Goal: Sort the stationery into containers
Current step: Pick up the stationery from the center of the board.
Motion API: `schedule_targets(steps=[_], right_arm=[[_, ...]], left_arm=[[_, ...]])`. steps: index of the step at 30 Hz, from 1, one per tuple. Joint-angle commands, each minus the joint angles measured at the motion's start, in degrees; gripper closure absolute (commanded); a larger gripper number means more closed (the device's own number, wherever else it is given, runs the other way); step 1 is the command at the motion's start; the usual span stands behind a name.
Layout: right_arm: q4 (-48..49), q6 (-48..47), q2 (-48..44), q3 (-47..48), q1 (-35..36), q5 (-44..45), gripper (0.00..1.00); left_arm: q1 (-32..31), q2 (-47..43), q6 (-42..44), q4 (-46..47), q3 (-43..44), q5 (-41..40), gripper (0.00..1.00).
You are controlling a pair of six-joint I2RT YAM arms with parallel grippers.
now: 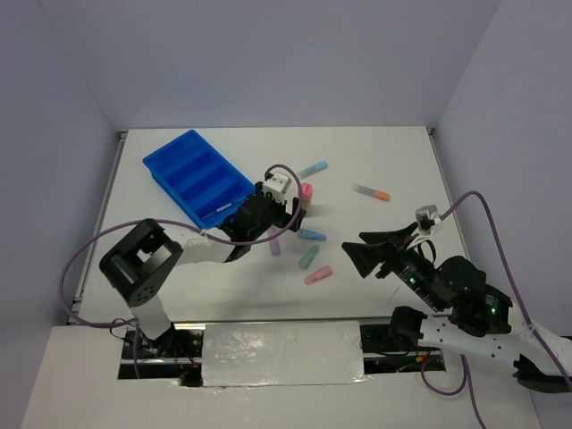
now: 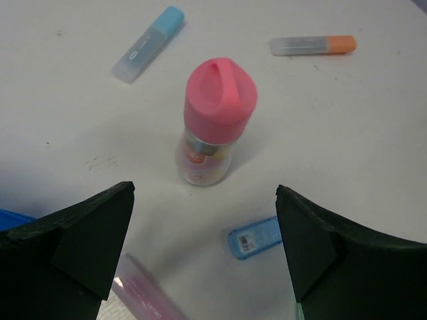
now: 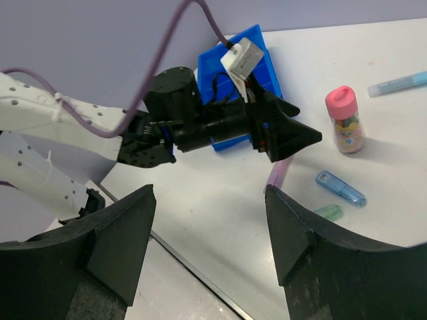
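Observation:
The bottle's pink cap (image 1: 307, 190) (image 2: 220, 101) stands outward of my left gripper, so the gripper's fingers, open wider than the cap, slide outward around it next and close.
The blue tray (image 1: 198, 174) lies at the far left, a thin pale item in its near compartment. My left gripper (image 1: 290, 215) is open and empty, hovering just short of the upright pink-capped bottle (image 2: 213, 120), which stands beyond its fingertips (image 2: 93, 230). A blue stick (image 2: 257, 238) and a purple stick (image 2: 143, 293) lie under the jaws. A light blue stick (image 2: 148, 44) and an orange-capped stick (image 2: 312, 45) lie farther off. A green stick (image 1: 309, 257) and a pink stick (image 1: 318, 275) lie nearer. My right gripper (image 1: 351, 253) is open and empty, held above the table to their right.
Grey walls close the table's far and side edges. The left arm's purple cable (image 1: 89, 250) loops over the near left. A metal strip (image 3: 200, 260) marks the table's near edge under my right gripper (image 3: 210, 220).

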Motion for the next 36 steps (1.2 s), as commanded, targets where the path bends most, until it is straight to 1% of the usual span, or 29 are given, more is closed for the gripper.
schedule_targets(steps=[1, 4, 8, 12, 15, 16, 17, 18, 19, 20, 22, 24, 25, 26, 27, 28, 30, 31, 32, 33, 34, 35, 36], right_arm=[[-1.19, -0.22, 0.01, 0.31, -0.14, 1.26, 0.26], [-1.46, -0.49, -0.95, 0.39, -0.23, 0.64, 0.26], [-0.76, -1.45, -1.57, 0.22, -0.14, 0.55, 0.26], [-0.76, -2.24, -0.96, 1.79, -0.14, -0.76, 0.26], [0.73, -3.38, -0.87, 2.24, -0.14, -2.51, 0.26], [1.35, -3.65, -0.69, 2.41, -0.14, -2.96, 0.26], [1.53, -3.91, -0.60, 2.76, -0.06, -3.31, 0.26], [1.79, -4.18, -0.17, 3.03, -0.14, -3.84, 0.26], [1.88, -4.35, -0.08, 3.29, -0.14, -3.93, 0.26], [2.05, -4.62, 0.36, 3.73, -0.14, -4.28, 0.26], [2.06, -5.41, 0.63, 4.61, -0.23, -4.46, 0.26], [1.97, -6.19, 0.98, 4.96, -0.23, -4.46, 0.26], [1.97, -6.37, 0.89, 5.05, -0.23, -4.20, 0.26], [1.97, -6.46, 0.80, 5.05, -0.23, -3.93, 0.26], [1.79, -6.72, 0.72, 4.96, -0.23, -3.76, 0.26], [1.53, -6.81, 0.63, 4.96, -0.14, -3.32, 0.26], [0.83, -6.81, 0.10, 5.14, -0.14, -2.88, 0.26], [0.65, -6.81, -0.42, 5.31, -0.14, -2.70, 0.26], [0.47, -6.81, -0.86, 5.31, -0.14, -2.61, 0.26], [0.39, -6.81, -1.21, 5.23, -0.14, -2.61, 0.26], [0.21, -6.81, -2.09, 5.14, -0.23, -2.61, 0.26], [0.03, -6.64, -2.53, 5.14, -0.14, -2.61, 0.26], [-0.32, -6.55, -2.88, 5.05, -0.14, -2.61, 0.27]], left_arm=[[-0.41, 4.09, -1.31, 15.70, 2.35, -5.71, 0.01], [-0.24, 8.75, -0.43, 19.57, 4.62, -3.88, 0.01], [-0.24, 14.46, 0.01, 20.55, 7.97, -2.64, 0.01], [0.38, 17.11, -0.34, 22.03, 8.85, -3.08, 0.02], [0.99, 19.04, -0.69, 21.60, 10.17, -3.70, 0.06], [1.60, 19.48, -1.04, 20.82, 11.13, -2.57, 0.09], [2.04, 19.83, -1.83, 20.81, 11.31, -1.77, 0.18], [2.22, 19.92, -1.92, 21.33, 11.31, -1.85, 0.24], [2.40, 20.10, -2.18, 20.73, 11.66, -2.37, 0.35], [2.66, 20.36, -2.45, 19.68, 12.36, -1.68, 0.41], [2.93, 21.15, -2.36, 18.00, 14.11, -0.10, 0.49], [3.10, 21.50, -1.84, 18.52, 14.82, 1.22, 0.49], [3.19, 21.85, -1.84, 18.87, 15.00, 1.83, 0.58], [3.37, 21.86, -1.84, 18.53, 15.44, 3.84, 0.64], [3.63, 21.86, -1.92, 18.00, 16.49, 4.82, 0.69], [3.72, 21.16, -1.92, 17.21, 17.11, 5.78, 0.81], [4.16, 18.54, -0.88, 13.44, 19.99, 10.52, 0.91], [4.16, 17.39, 0.96, 10.73, 21.49, 11.50, 0.98], [4.16, 16.24, 2.46, 7.39, 23.51, 13.42, 1.00], [4.16, 13.80, 4.30, -0.21, 27.79, 14.05, 1.00], [4.16, 12.81, 8.06, -4.72, 30.19, 14.23, 1.00], [4.16, 11.85, 10.10, -9.64, 32.99, 12.67, 1.00], [4.25, 10.45, 12.38, -19.87, 38.50, 11.17, 1.00]])
